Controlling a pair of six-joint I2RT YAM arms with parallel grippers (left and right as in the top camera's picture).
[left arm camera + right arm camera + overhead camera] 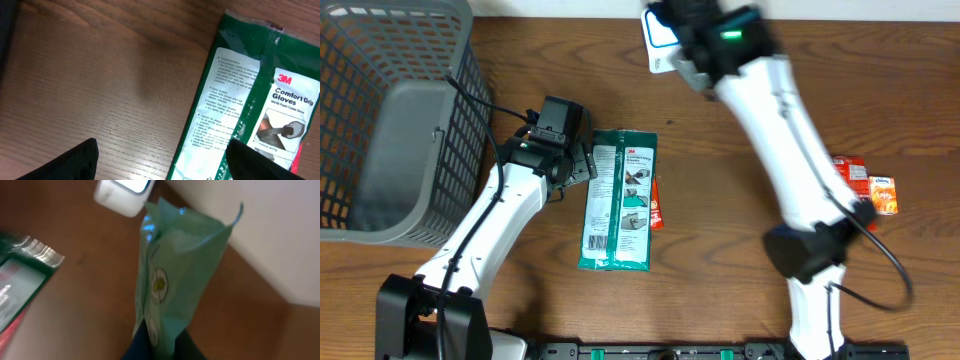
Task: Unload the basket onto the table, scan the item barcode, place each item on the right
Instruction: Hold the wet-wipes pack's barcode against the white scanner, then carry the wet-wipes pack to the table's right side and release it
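The wood table is clear beside the red packets, so I will move my right gripper back from the white device toward them and down onto that spot.
My right gripper (pixel 159 330) is shut on the bottom of a pale green packet (pixel 175 265), which stands up from the fingers over the table's far edge. Overhead, the white device (pixel 660 40) shows as a white and blue shape at the top, with the right gripper (pixel 682 48) over its edge. A white device (pixel 122 195) lies just beyond the packet. My left gripper (pixel 162 157) is open and low over the wood, its right fingertip (pixel 260 162) over the edge of a green 3M gloves pack (pixel 240 100). Overhead, the left gripper (pixel 582 165) sits at the left side of that pack (pixel 618 200).
A grey mesh basket (pixel 380 130) fills the left side of the table. A red item (pixel 657 205) pokes out from under the gloves pack. Orange and red packets (pixel 865 185) lie at the right, behind the right arm.
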